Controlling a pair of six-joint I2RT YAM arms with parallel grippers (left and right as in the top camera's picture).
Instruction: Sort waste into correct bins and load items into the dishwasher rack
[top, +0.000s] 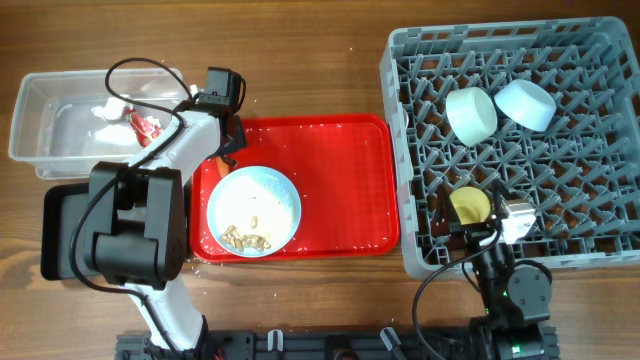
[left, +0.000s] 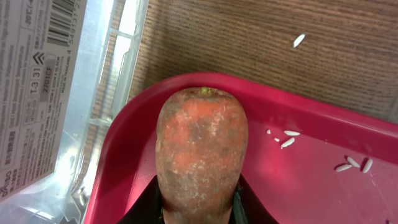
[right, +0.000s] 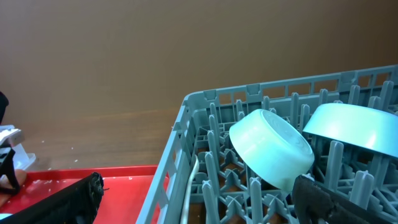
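Note:
My left gripper carries the stub back and to the left in the overhead view next and releases it inside, since the black tray (top: 70, 232) lies there.
My left gripper (top: 222, 150) is shut on the orange carrot stub (left: 200, 149) and holds it just over the far left corner of the red tray (left: 323, 186), next to the clear tub (top: 50, 120). The tub holds the crumpled white tissue (top: 108, 110) and the red-and-white wrapper (top: 145, 126). The pale-blue plate (top: 253, 205) with tan food chunks (top: 245, 238) sits on the red tray. The grey rack (top: 600, 250) holds the pale-green bowl (top: 471, 113), the pale-blue bowl (top: 526, 104), the yellow cup (top: 469, 206) and a white spoon handle (right: 189, 186). My right gripper (right: 199, 208) is open and empty over the rack's front left corner.
The black tray (top: 62, 235) lies at the left, partly hidden under my left arm. Loose rice grains (left: 286, 138) lie on the red tray and one on the wooden table (left: 299, 40). The rack's upright pegs (right: 214, 124) stand close around my right gripper.

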